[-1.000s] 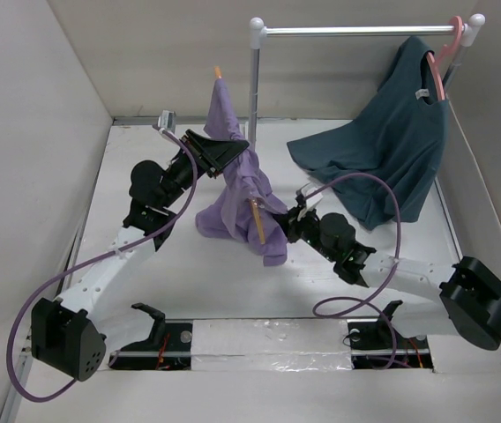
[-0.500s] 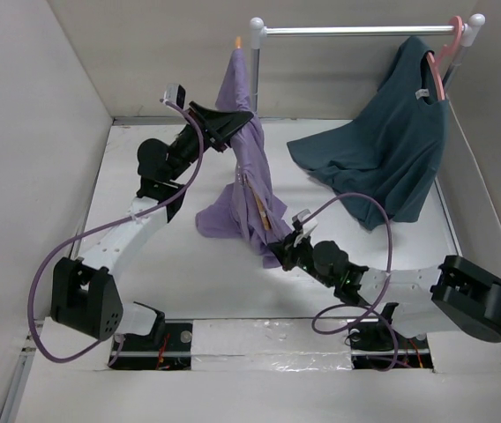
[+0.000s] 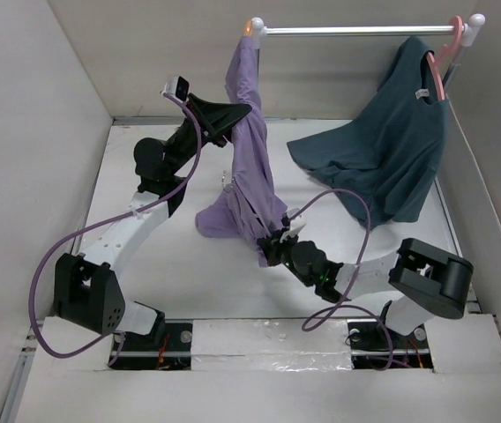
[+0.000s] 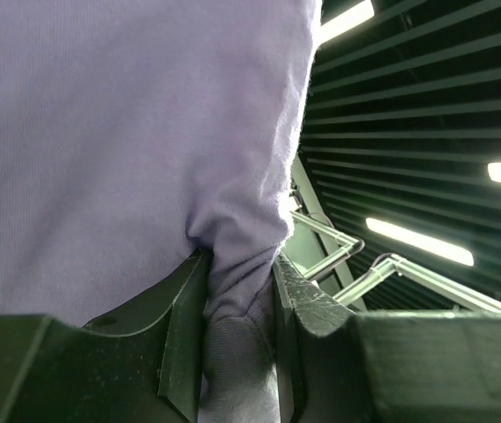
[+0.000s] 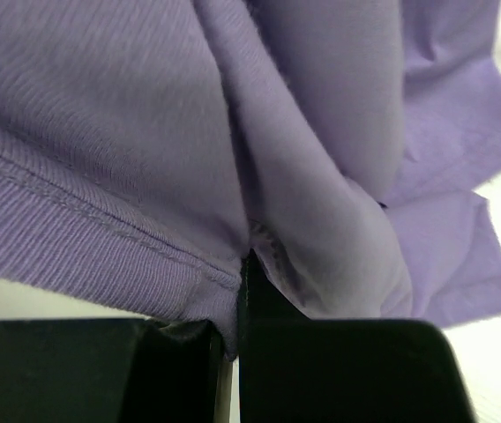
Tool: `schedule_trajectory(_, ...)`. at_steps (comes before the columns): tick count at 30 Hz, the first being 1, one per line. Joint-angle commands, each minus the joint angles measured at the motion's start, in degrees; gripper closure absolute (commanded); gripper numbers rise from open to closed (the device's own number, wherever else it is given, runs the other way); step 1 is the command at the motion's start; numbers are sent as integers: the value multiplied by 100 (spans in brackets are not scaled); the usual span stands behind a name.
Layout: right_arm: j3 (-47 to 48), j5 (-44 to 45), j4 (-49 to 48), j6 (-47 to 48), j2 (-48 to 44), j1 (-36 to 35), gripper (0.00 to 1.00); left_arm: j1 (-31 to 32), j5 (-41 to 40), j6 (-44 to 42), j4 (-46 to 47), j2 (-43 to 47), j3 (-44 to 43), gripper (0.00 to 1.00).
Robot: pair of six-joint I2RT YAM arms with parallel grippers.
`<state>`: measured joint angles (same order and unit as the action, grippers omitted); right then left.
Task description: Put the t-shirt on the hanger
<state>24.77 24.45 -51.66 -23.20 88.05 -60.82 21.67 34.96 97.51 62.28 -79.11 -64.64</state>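
The collar of the t-shirt goes back and to the left in the top view with my right gripper next, then my right gripper opens.
The lavender t-shirt (image 3: 252, 150) hangs stretched in a long strip, from beside the rack's left post down to the table. At its top a tan tip of the hanger (image 3: 251, 26) pokes out; the hanger's metal hook shows at the cloth's left edge. High up, my left gripper (image 3: 238, 114) is shut on a bunched fold of the t-shirt (image 4: 145, 132), pinched between both fingers (image 4: 299, 291). Low down, my right gripper (image 3: 272, 249) is shut on the t-shirt's ribbed collar (image 5: 100, 238), its jaws closed tight on the cloth.
A dark teal t-shirt (image 3: 383, 150) hangs from a pink hanger (image 3: 449, 48) at the right end of the metal rail (image 3: 356, 30) and drapes onto the table. The rack's left post (image 3: 255, 79) stands just behind the lavender cloth. Walls close in on the left and right.
My left arm has lifted the t-shirt higher, up to the rail's left end. My right gripper has moved left and nearer and has shut on the collar.
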Motion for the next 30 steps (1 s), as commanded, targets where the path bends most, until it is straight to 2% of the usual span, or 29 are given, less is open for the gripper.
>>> schedule_trajectory(1,88,385,297,-71,484,-35,100,-31,-481,840,866,501,-339,100)
schedule_trajectory(4,238,271,234,96,310,-307,100,-31,-674,314,339,809,-251,100)
schedule_trajectory(7,326,552,954,70,-269,-798,100,-31,-666,-259,108,854,-128,100)
schedule_trajectory(10,475,798,2200,-123,-1297,-1203,100,-31,-657,-478,293,818,460,100)
schedule_trajectory(11,589,720,3031,-167,-1795,-1283,100,-31,-683,-566,285,836,609,100)
schedule_trajectory(16,1422,412,4531,-501,-2477,-1591,100,-31,-850,-787,757,801,1954,100)
schedule_trajectory(17,1564,342,4872,-545,-2451,-1591,100,-31,-868,-778,820,757,2121,100)
schedule_trajectory(21,2109,113,5078,-659,-1934,-1591,98,21,-991,-585,1417,476,3008,100)
schedule_trajectory(25,2584,-54,5148,-764,-881,-1644,98,74,-973,-260,2304,37,3440,100)
schedule_trajectory(30,2682,-405,5113,-1159,-184,-1714,97,74,-1061,-40,2973,-482,3879,100)
